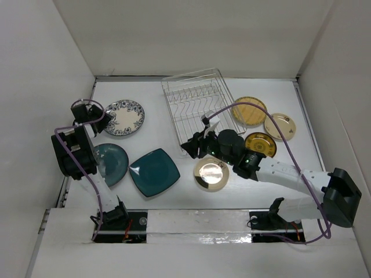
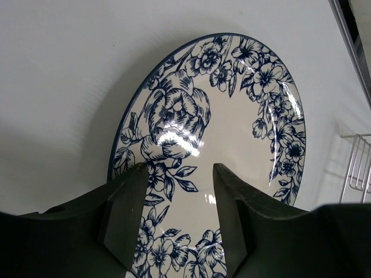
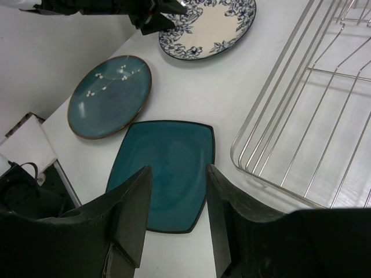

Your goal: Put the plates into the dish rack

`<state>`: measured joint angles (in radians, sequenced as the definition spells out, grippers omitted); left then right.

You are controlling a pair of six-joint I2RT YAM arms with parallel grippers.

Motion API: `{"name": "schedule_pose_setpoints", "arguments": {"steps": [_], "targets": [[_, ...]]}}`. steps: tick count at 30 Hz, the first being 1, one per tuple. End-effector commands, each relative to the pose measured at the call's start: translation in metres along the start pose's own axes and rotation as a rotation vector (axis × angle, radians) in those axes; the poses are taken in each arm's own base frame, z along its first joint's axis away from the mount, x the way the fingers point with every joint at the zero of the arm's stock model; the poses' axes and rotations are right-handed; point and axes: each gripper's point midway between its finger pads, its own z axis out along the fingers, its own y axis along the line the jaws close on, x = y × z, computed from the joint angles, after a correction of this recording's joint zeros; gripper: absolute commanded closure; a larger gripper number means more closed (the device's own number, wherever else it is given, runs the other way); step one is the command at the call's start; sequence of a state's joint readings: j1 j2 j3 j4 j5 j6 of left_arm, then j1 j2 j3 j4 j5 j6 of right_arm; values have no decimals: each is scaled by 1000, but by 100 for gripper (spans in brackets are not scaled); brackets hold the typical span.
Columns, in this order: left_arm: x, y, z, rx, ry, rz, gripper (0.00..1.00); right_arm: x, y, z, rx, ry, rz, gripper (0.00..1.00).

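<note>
The left gripper has both open fingers above the inside of the white plate's wall-side rim (image 1: 105,123) (image 2: 112,152), so next it needs to shift sideways toward the nearby wall, then lower astride that rim to close.
The white plate with blue flowers (image 1: 124,117) lies flat at the back left; it fills the left wrist view (image 2: 220,145). My left gripper (image 1: 104,120) is open and hovers at its left rim (image 2: 178,174). The round teal plate (image 1: 110,163) and square dark teal plate (image 1: 154,171) lie at the front left. My right gripper (image 1: 188,147) is open and empty above the table, right of the square plate (image 3: 168,174). The silver wire dish rack (image 1: 198,104) stands empty at the back centre. Gold and cream plates (image 1: 211,173) (image 1: 250,111) lie on the right.
Three of them, two gold ones (image 1: 260,143) and a cream one (image 1: 280,125), lie right of the rack. White walls close in the table on the left, back and right. The rack's near corner (image 3: 290,145) is at my right gripper's fingertips.
</note>
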<state>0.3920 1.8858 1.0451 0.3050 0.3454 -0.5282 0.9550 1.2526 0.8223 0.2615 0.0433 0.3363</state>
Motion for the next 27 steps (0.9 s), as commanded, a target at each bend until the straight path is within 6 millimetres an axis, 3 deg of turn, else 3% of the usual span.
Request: {"name": "schedule_pose_setpoints", "arguments": {"steps": [1,8,11,16,20,27], "targets": [[-13,22,-2,-53,-24,3,54,-24,8,6,-27,-56,-8,52],[-59,-23,-43,51,-141,97,49,-18,11,12,-45,-39,-7,52],[-59,-14,-50,-4,-166,78,47,-17,11,13,-46,-37,-3,52],[-51,20,-53,-143,-175,65,46,-20,11,8,-49,-49,-1,52],[-28,42,-34,-199,-66,69,46,-23,12,3,-53,-59,-1,52],[-18,33,-17,-101,-18,59,47,-23,12,4,-55,-60,-1,52]]}}
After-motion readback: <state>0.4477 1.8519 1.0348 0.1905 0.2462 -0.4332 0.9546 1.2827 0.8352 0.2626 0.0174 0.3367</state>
